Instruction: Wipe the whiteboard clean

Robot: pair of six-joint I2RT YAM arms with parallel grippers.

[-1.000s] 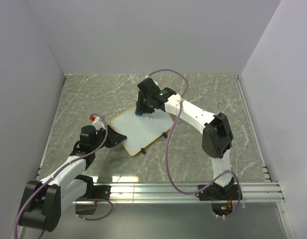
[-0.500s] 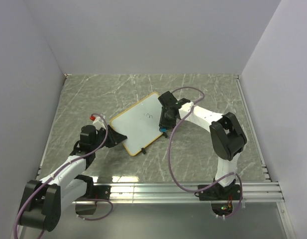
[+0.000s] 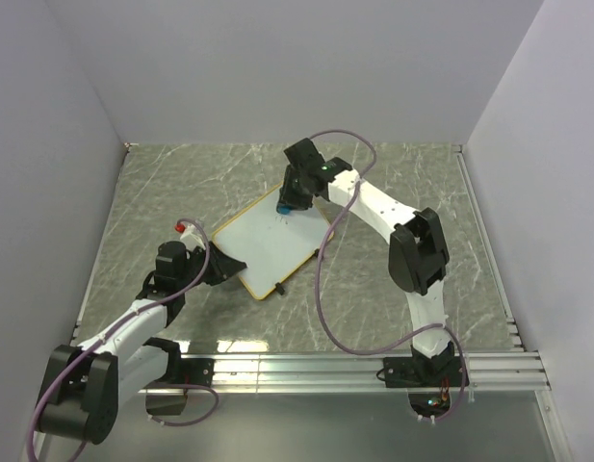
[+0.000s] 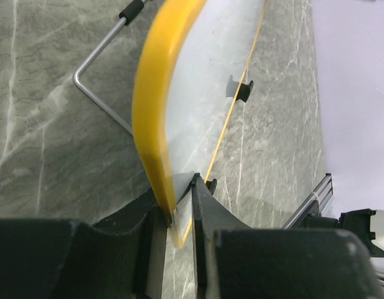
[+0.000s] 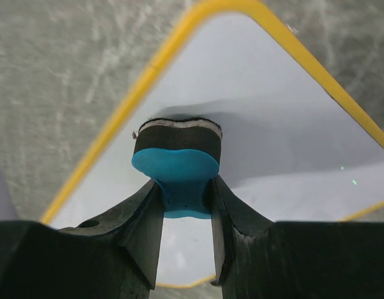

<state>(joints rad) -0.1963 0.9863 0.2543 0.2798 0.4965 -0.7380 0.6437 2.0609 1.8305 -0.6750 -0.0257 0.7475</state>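
I will move my right gripper across the board next, then down past the board's black feet to release the eraser (image 5: 177, 174) on the patch of open tabletop, which is bare.
The whiteboard (image 3: 268, 241), white with a yellow rim, lies tilted in the middle of the table. My left gripper (image 3: 222, 267) is shut on its near-left edge; the left wrist view shows the yellow rim (image 4: 153, 106) clamped between my fingers. My right gripper (image 3: 289, 197) is shut on the blue eraser (image 5: 177, 174) and presses its dark felt face onto the board's far corner (image 5: 254, 112). A faint mark shows on the board just below the eraser in the top view. The surface seen in the right wrist view is white.
A small red part sits on my left gripper's wrist, left of the board. A metal wire stand (image 4: 95, 87) and black feet (image 4: 243, 91) show under the board. Grey walls enclose the marble table (image 3: 422, 183); a metal rail (image 3: 354, 364) runs along the near edge.
My right gripper with the eraser swept from the board's far corner to its right edge, then back up to the far corner. The scribble seen half a second ago is mostly gone. The left gripper held still.
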